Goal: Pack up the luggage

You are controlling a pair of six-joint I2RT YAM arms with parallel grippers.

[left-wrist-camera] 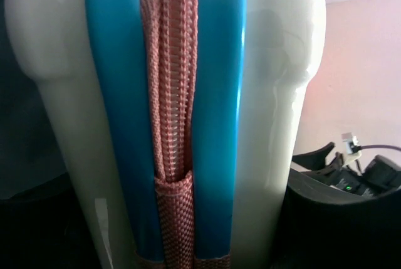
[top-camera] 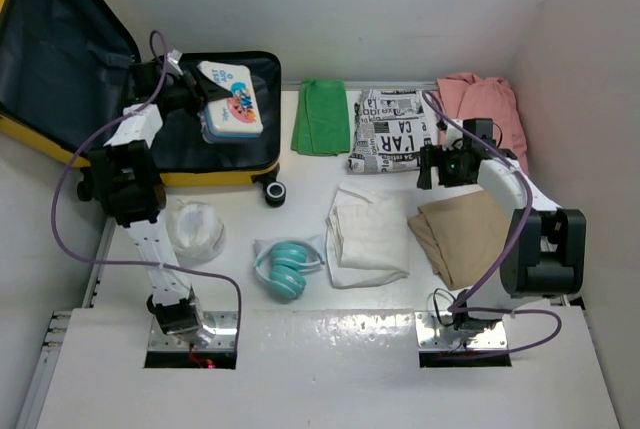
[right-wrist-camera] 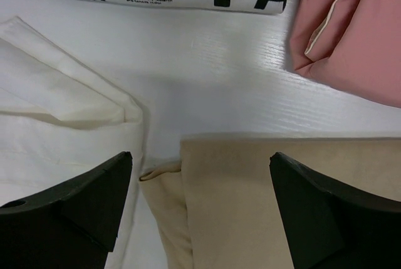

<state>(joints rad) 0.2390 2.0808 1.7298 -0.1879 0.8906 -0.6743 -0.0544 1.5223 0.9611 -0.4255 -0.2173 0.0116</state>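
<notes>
My left gripper moves down toward the right in the top view next and releases the box on the lining nearest the green cloth, the luggage's empty end.
The luggage (top-camera: 200, 177) lies open at the back left, a yellow suitcase with dark lining and its lid (top-camera: 60, 49) propped up. My left gripper (top-camera: 198, 101) is over the open half, shut on a white-and-blue box (top-camera: 232, 101) with a cartoon lid. In the left wrist view this box (left-wrist-camera: 276, 93) fills most of the frame with its blue bands and pink zipper, the fingers showing at both sides. My right gripper (top-camera: 428, 164) (right-wrist-camera: 200, 156) stands open just above the far edge of a folded tan cloth (right-wrist-camera: 269, 212), touching nothing.
On the table lie a green cloth (top-camera: 322, 117), a newspaper-print cloth (top-camera: 392, 131), a pink garment (top-camera: 485, 104), a white cloth (top-camera: 368, 234), the tan cloth (top-camera: 462, 234), teal headphones (top-camera: 288, 267) and a clear round container (top-camera: 197, 229). Walls close in on both sides.
</notes>
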